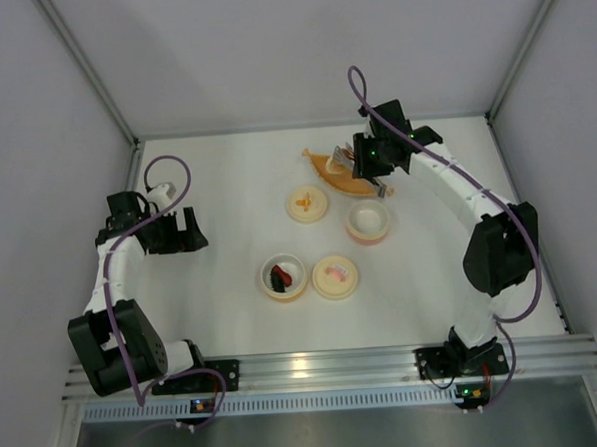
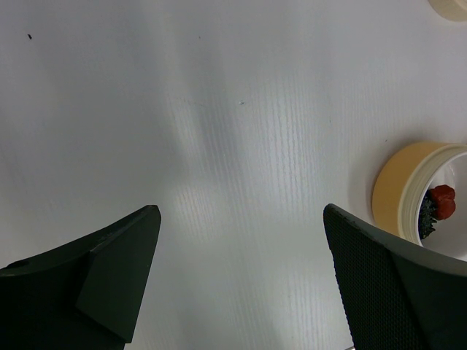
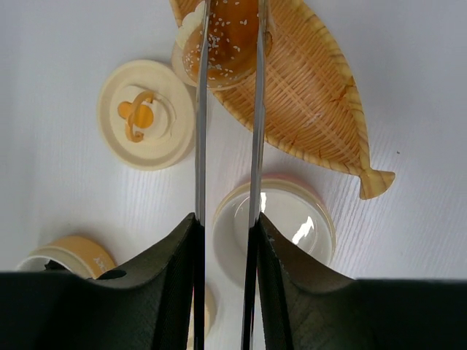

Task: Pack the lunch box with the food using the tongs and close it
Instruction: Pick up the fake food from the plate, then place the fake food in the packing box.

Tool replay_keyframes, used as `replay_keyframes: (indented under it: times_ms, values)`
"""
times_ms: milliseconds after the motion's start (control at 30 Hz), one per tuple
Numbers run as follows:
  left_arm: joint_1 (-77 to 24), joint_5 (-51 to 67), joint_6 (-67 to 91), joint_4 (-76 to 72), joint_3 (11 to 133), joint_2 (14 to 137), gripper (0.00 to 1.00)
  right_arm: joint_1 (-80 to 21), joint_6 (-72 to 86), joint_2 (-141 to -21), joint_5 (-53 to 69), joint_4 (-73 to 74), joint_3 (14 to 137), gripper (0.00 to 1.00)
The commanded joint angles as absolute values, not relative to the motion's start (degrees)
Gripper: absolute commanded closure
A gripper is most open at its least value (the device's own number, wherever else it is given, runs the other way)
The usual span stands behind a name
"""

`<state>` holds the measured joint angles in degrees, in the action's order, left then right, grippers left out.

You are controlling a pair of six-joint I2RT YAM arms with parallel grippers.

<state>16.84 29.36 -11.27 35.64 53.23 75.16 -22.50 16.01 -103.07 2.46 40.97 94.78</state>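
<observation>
I will bring my right gripper back until the seeded lump (image 3: 226,44) is over the pink-rimmed lunch box bowl (image 3: 286,224), which is still empty, and then I will release it.
My right gripper (image 3: 226,219) (image 1: 375,159) is shut on the grey metal tongs (image 3: 201,146), squeezing their two thin arms. The tong tips pinch an orange-brown seeded food lump (image 3: 226,44) over the wide end of the woven boat-shaped dish (image 3: 306,109) (image 1: 338,176); whether the lump is lifted off the dish I cannot tell. Below the tongs stands an empty pink-rimmed lunch box bowl (image 3: 292,219) (image 1: 368,222). A yellow lunch box bowl (image 1: 283,276) (image 2: 398,193) holds a dark red piece (image 2: 442,203) and a black piece (image 2: 427,219). My left gripper (image 2: 241,219) (image 1: 189,231) hangs open over bare table to the left.
Two round cream lids lie on the table: one with an orange motif (image 1: 307,204) (image 3: 146,117) left of the dish, one with a pink motif (image 1: 335,277) beside the yellow bowl. Grey walls enclose the table on three sides.
</observation>
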Motion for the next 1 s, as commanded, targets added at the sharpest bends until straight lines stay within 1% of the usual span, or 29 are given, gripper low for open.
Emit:
replay_keyframes:
  times_ms: [0, 133, 200, 400, 533, 700, 967]
  values:
    - [17.31, 30.59, -12.04, 34.89, 54.58, 73.48, 0.02, -21.97, 9.77, -96.08, 5.35, 38.23, 94.22, 1.00]
    - [17.32, 31.20, -12.22, 34.89, 54.14, 72.16, 0.02, -21.01, 1.87, -87.74, 8.87, 39.37, 88.52, 1.00]
    - [17.40, 31.64, -11.87, 35.07, 54.23, 72.07, 0.02, -19.44, 0.45, -85.00, 12.98, 40.42, 86.49, 1.00]
    - [17.40, 33.05, -11.78, 36.03, 55.10, 71.81, 0.02, -17.32, -7.38, -74.81, 19.24, 45.52, 79.37, 1.00]
    - [17.40, 33.40, -11.69, 36.47, 55.46, 71.63, 0.02, -17.14, -12.03, -71.55, 20.22, 48.86, 73.93, 1.00]
    - [17.40, 33.57, -11.78, 36.74, 55.28, 71.37, 0.02, -16.53, -14.41, -69.08, 18.81, 47.47, 66.72, 1.00]
    - [17.32, 32.26, -12.57, 36.91, 54.84, 70.93, 0.02, -15.65, -14.41, -69.78, 17.05, 42.81, 63.28, 1.00]
